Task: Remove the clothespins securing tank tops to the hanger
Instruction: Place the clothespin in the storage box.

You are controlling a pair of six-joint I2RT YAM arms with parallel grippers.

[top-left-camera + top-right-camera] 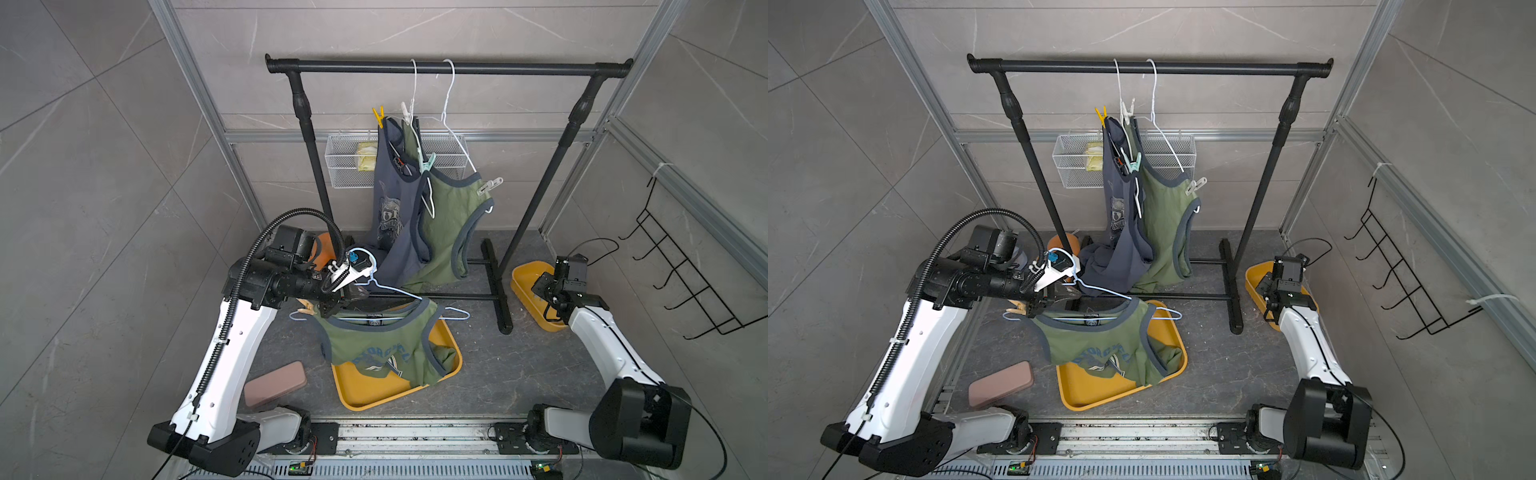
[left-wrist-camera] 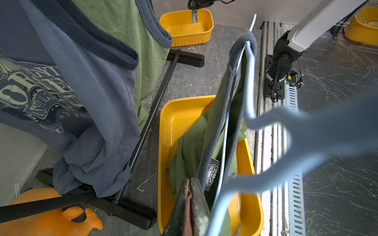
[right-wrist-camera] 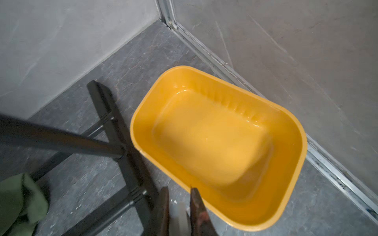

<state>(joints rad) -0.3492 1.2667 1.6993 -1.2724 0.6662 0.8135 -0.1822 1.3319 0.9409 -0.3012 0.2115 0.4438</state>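
I will next move my right gripper down past the small yellow bin's rim over its empty bottom and release the white clothespin, because the gripper's fingers still hang above one edge of the bin.
On the black rail hang a slate blue tank top point(image 1: 395, 216) and an olive tank top point(image 1: 449, 224), with yellow point(image 1: 378, 116), white point(image 1: 405, 110), mint green point(image 1: 428, 162) and white point(image 1: 490, 185) clothespins. A second olive tank top point(image 1: 382, 345) hangs on a light blue hanger point(image 1: 453, 313) over the large yellow tray point(image 1: 374, 390). My left gripper point(image 1: 330, 307) is at its left shoulder beside an orange-tan clothespin point(image 1: 305, 309). Its jaws are pressed together, and the hanger wire point(image 2: 225, 143) runs beside them. My right gripper point(image 3: 179, 196) holds a white clothespin point(image 3: 180, 214) over the small yellow bin point(image 3: 286, 163).
The clothes rail point(image 1: 449, 67) stands on black feet point(image 1: 496, 286) across the floor. A wire basket point(image 1: 345, 162) hangs on the back wall. A brown-pink case point(image 1: 274, 384) lies front left, an orange object point(image 1: 324, 249) sits behind my left arm, and a black wire rack point(image 1: 685, 282) hangs on the right wall.
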